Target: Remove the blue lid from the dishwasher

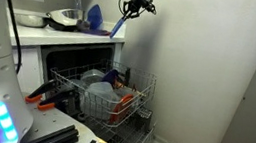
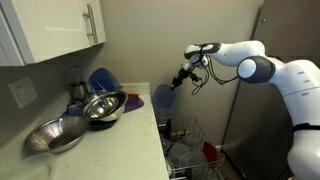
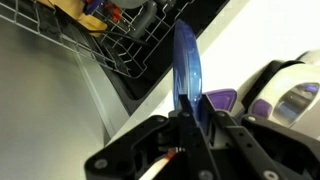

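The blue lid (image 1: 119, 25) hangs past the counter's edge, so my gripper should move toward the counter and down next, to release it on the counter's far end by the metal bowls.
My gripper (image 1: 132, 4) is shut on the blue lid (image 1: 119, 25), a thin flat strip that hangs below the fingers, high above the dishwasher (image 1: 68, 68). In an exterior view the lid (image 2: 163, 97) shows as a blue disc held near the counter's edge by the gripper (image 2: 180, 78). In the wrist view the lid (image 3: 186, 60) stands edge-on between the two fingers (image 3: 190, 108). The silver wire rack (image 1: 115, 95) is pulled out below and holds grey round dishes (image 1: 100, 93).
The white counter (image 1: 67, 35) carries metal bowls (image 2: 103, 105), a blue pointed-top object (image 1: 94, 16) and a bowl (image 1: 29, 18). A red item (image 2: 208, 152) sits in the rack (image 2: 190, 150). The wall is close behind the arm.
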You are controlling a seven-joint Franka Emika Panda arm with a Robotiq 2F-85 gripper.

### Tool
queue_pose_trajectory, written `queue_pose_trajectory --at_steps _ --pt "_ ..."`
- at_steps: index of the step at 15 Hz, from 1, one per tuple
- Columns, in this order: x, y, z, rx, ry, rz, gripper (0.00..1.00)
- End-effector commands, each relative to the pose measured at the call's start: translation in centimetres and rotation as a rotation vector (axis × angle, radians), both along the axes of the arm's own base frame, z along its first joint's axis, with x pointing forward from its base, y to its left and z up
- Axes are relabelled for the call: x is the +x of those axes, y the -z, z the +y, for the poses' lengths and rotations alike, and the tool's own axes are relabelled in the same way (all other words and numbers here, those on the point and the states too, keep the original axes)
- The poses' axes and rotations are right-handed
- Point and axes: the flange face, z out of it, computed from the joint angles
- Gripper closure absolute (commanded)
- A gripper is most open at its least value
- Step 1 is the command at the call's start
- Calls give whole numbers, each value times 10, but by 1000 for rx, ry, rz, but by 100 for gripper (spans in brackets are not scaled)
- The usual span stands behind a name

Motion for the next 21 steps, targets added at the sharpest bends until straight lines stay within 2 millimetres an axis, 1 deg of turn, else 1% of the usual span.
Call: queue_pose_trajectory --at_steps 1,8,10,14,16,18,21 --pt "12 -1 -1 105 31 -20 94" --pt "35 40 3 156 122 -1 94" --pt "37 41 6 187 110 14 94" --pt "37 25 12 237 86 24 94" --pt "36 25 19 249 101 89 94" --pt "34 29 29 258 110 155 94" --pt "38 47 48 272 158 207 94"
